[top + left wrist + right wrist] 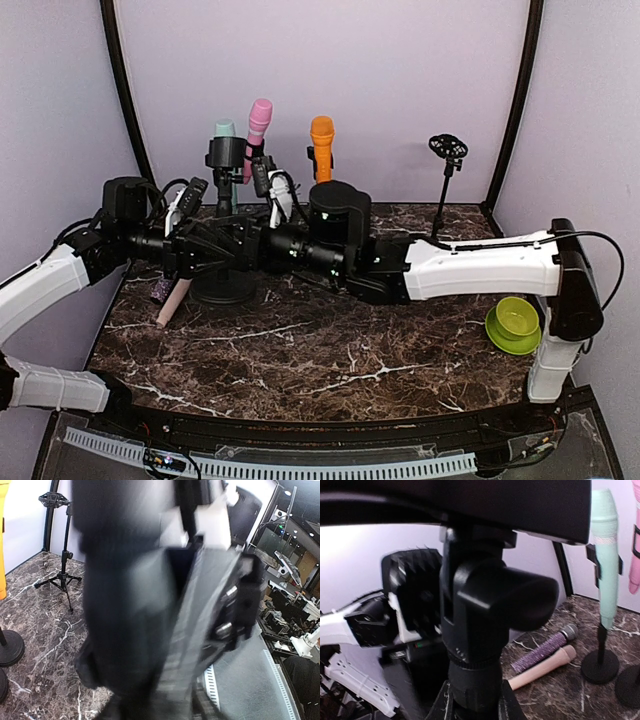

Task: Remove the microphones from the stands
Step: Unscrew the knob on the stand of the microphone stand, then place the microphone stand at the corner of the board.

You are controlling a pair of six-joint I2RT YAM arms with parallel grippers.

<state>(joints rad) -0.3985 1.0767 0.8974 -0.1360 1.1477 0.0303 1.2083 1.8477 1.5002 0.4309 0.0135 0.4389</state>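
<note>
To the right of my right gripper in the top view is clear marble by the green bowl, so I will carry the black stand there and release it.
Mint (pixel 225 129), pink (pixel 259 119) and orange (pixel 321 140) microphones stand upright in stands along the back. In front of them is a black stand (pixel 224 200) with a round base (pixel 222 289). My right gripper (pixel 474 700) reaches in from the right and is shut on its thick black collar (pixel 480 645), one finger on each side. My left gripper (pixel 190 245) comes in from the left, close to the same stand, and shows in the right wrist view as a ridged black pad (pixel 415 587). The left wrist view is a dark blur, so its jaws cannot be read.
A purple glitter microphone (pixel 543 651) and a peach one (pixel 545 667) lie on the marble at the left, beside the round base. An empty tripod stand (pixel 446 150) is at the back right. A green bowl (pixel 514 322) sits by the right arm's base.
</note>
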